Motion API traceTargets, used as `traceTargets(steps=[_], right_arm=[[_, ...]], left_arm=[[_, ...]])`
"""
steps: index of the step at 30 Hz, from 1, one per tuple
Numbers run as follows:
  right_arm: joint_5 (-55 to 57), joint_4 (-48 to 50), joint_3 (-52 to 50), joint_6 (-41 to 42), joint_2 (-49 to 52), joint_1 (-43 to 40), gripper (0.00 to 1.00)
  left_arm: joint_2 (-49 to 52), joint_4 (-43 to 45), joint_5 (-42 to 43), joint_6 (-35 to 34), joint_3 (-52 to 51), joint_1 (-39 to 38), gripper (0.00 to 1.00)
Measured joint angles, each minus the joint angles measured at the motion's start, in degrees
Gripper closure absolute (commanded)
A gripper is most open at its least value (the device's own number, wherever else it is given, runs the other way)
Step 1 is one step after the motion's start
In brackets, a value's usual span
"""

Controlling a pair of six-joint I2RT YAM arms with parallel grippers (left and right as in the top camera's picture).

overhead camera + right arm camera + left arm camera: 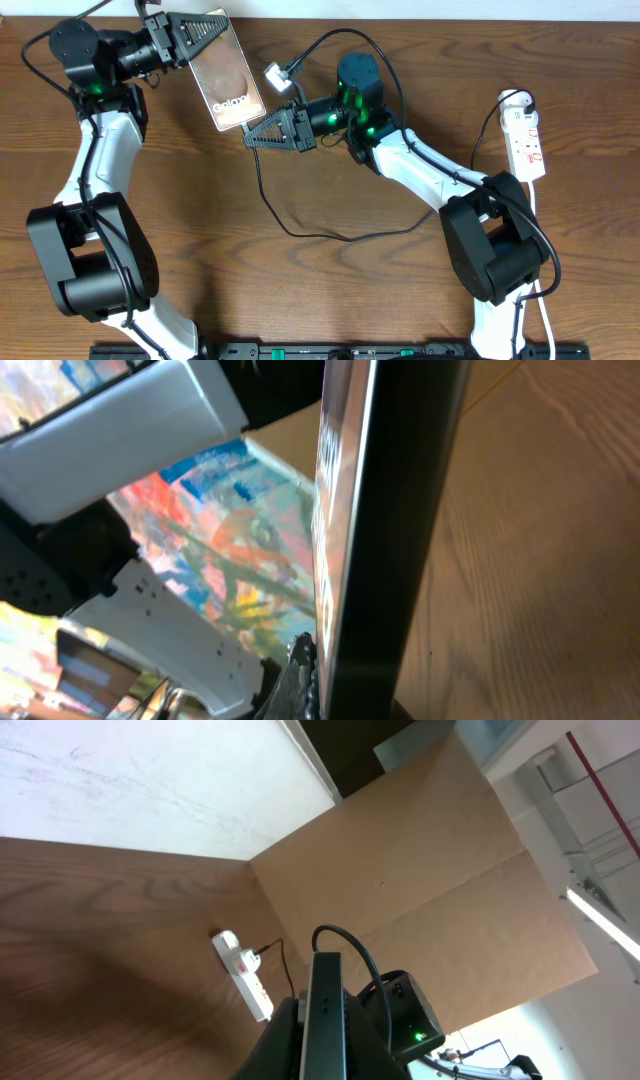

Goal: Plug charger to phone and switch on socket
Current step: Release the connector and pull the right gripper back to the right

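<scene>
Next I will lower the phone held aloft in my left gripper with a downward tilt and release the phone's top end on the bare tabletop, which lies below the gripper.
My left gripper is shut on the bronze-brown phone and holds it above the table at the back left. In the left wrist view the phone shows edge-on between the fingers. My right gripper sits at the phone's lower end, shut on the tip of the charger. The thin black charger cable loops over the table to the white socket at the right, also seen in the left wrist view. The right wrist view shows the phone's edge very close; the connector is hidden.
A round white plug sits in the socket's far end, and its white cord runs down the right edge. Thick black arm cables arc behind the right wrist. A cardboard wall stands beyond the table.
</scene>
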Motion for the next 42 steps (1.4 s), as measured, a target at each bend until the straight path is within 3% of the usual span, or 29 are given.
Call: traceTargets(steps=[13,14,16,17,18,21,30,36,40,42], right_arm=[[0.8,-0.1,-0.1,0.0,0.0,0.0,0.99],[1.4,0.0,-0.1,0.0,0.0,0.0,0.93],[1.4,0.0,-0.1,0.2,0.0,0.0,0.69],[1.3,0.1,-0.1,0.2,0.0,0.0,0.53],[1.6,0.2,-0.1,0.3,0.0,-0.1,0.30],[2.7,0.9,0.0,0.1,0.0,-0.3,0.01],[2.5,1.2,0.0,0.1,0.0,-1.8,0.01],[2.5,-0.8,0.0,3.8,0.0,-9.6,0.01],[2.9,-15.1,0.6,2.6,0.0,-13.6,0.01],[4.5,-28.0,0.9,-1.6,0.0,-15.2,0.01]], left_arm=[[0.0,0.0,-0.1,0.9,0.0,0.0,0.92],[0.0,0.0,0.2,1.0,0.0,0.0,0.93],[0.0,0.0,0.2,1.1,0.0,0.0,0.93],[0.0,0.1,0.1,1.2,0.0,0.0,0.92],[0.0,0.1,0.2,1.4,0.0,0.0,0.93],[0.0,0.0,2.6,2.1,0.0,-0.4,0.93],[0.0,0.0,4.2,2.7,0.0,-0.8,0.93],[0.0,0.0,4.5,2.5,0.0,2.3,0.93],[0.0,0.0,4.7,2.3,0.0,4.5,0.93],[0.0,0.0,4.8,2.2,-0.1,4.9,0.93]])
